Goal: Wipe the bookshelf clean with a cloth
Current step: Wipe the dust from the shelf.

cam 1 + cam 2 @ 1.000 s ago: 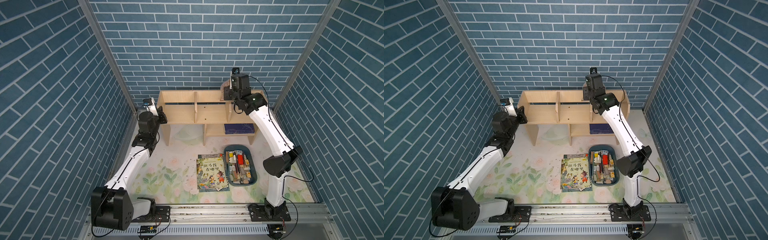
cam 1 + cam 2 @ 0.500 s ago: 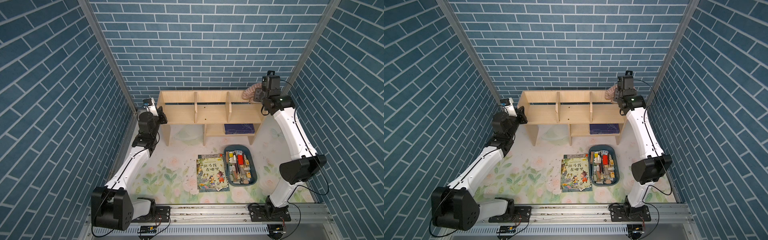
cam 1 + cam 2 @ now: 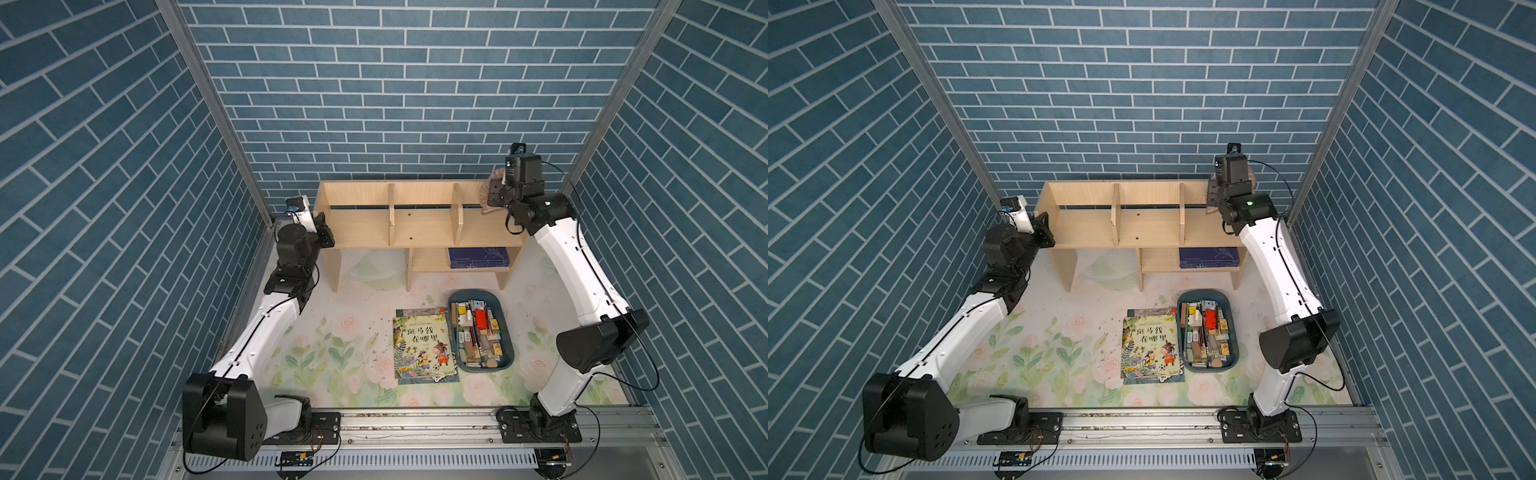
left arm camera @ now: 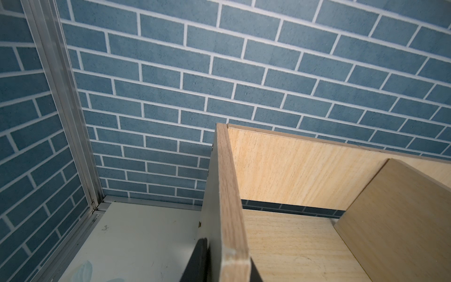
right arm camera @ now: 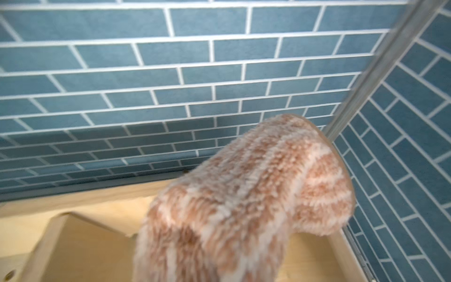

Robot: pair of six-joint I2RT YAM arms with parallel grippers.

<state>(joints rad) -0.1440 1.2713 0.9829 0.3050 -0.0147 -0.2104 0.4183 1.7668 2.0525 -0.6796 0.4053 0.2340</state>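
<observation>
My right gripper draws the cloth down through the end section of the bookshelf next. It then goes back to the mat (image 3: 373,321) beside the picture book and releases the cloth, since there is free space there.
The light-wood bookshelf (image 3: 419,232) (image 3: 1150,226) stands against the back wall. My left gripper (image 3: 322,226) (image 3: 1044,226) is shut on its left side panel, and in the left wrist view the black fingers (image 4: 198,258) sit on either side of that board's (image 4: 229,207) front edge. The striped brown-pink and cream cloth (image 3: 490,195) (image 5: 244,195) hangs bunched over the right compartment (image 5: 85,241). My right gripper (image 3: 496,195) (image 3: 1219,195) is shut on it at the shelf's right end. The cloth hides the right fingers in the right wrist view.
A dark blue book (image 3: 478,257) lies on the small lower shelf. A picture book (image 3: 424,343) and a blue tray (image 3: 509,357) holding several small items lie on the floral mat, with crumbs scattered around. Brick walls stand close behind and beside the shelf.
My right arm carried the cloth from the right divider to past the shelf's right end, then came back slightly left. The left arm has not moved.
</observation>
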